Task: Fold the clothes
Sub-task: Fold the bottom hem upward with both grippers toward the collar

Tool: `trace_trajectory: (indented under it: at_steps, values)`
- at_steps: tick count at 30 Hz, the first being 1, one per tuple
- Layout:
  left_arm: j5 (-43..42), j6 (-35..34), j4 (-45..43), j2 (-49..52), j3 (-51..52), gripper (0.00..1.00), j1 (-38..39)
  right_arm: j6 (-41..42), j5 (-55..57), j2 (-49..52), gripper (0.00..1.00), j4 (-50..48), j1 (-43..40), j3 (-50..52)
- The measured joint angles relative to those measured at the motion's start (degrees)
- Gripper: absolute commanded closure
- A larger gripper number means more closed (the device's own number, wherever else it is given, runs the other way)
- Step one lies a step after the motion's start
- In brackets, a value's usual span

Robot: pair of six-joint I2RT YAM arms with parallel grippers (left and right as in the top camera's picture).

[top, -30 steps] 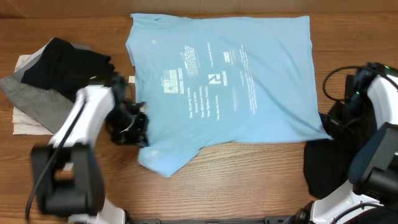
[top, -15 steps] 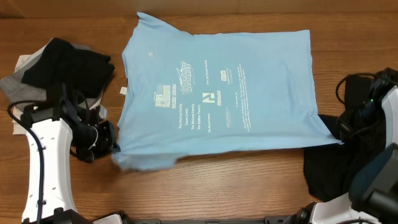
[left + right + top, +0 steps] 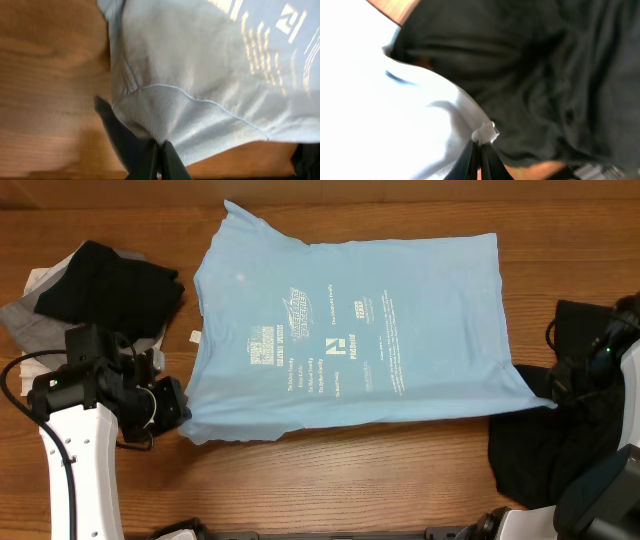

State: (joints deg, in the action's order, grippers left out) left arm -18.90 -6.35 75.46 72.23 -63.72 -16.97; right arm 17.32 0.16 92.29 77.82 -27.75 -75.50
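The right gripper carries the shirt's corner outward and to the left in the overhead view over the shirt's straight side edge (image 3: 502, 308) next, then releases it, as the shirt lies unfolded.
The light blue T-shirt (image 3: 350, 330) is stretched out with its near edge lifted off the wooden table, white print facing up. My left gripper (image 3: 186, 417) is shut on its near left corner; in the left wrist view the fingertips (image 3: 159, 150) pinch a fold of the blue fabric (image 3: 210, 75). My right gripper (image 3: 556, 395) is shut on the near right corner, and the right wrist view shows a small tuft of the pale shirt (image 3: 380, 100) nipped at the gripper (image 3: 482, 145). A black garment (image 3: 530, 450) lies crumpled beneath the right arm and fills the right wrist view as dark cloth (image 3: 545, 75).
A pile of clothes sits at the far left: a black piece (image 3: 110, 280) on top of grey fabric (image 3: 40, 325) and a white cloth (image 3: 35, 370). Bare wood (image 3: 350, 480) runs along the near edge below the shirt.
The left gripper has pulled the shirt's near left corner leftward, drawing out the bunched fold so the hem lies straighter. The right gripper has shifted slightly outward with its corner.
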Motion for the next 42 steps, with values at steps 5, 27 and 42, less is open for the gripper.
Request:
trace_trajectory:
  at_steps: [5,27,42]
  values:
    - [-0.6,-1.7,-10.5,0.9,1.5,0.96,0.0,-0.5,-2.2,0.0,0.96,-7.2,2.1,0.1]
    - [-10.1,-4.7,-37.6,20.5,2.6,0.96,0.0,-0.9,-5.9,4.8,0.96,-28.0,8.1,0.1]
    - [-10.8,-7.7,-45.1,26.0,2.6,0.96,0.1,-0.8,-6.4,11.7,0.96,-38.2,10.0,0.2]
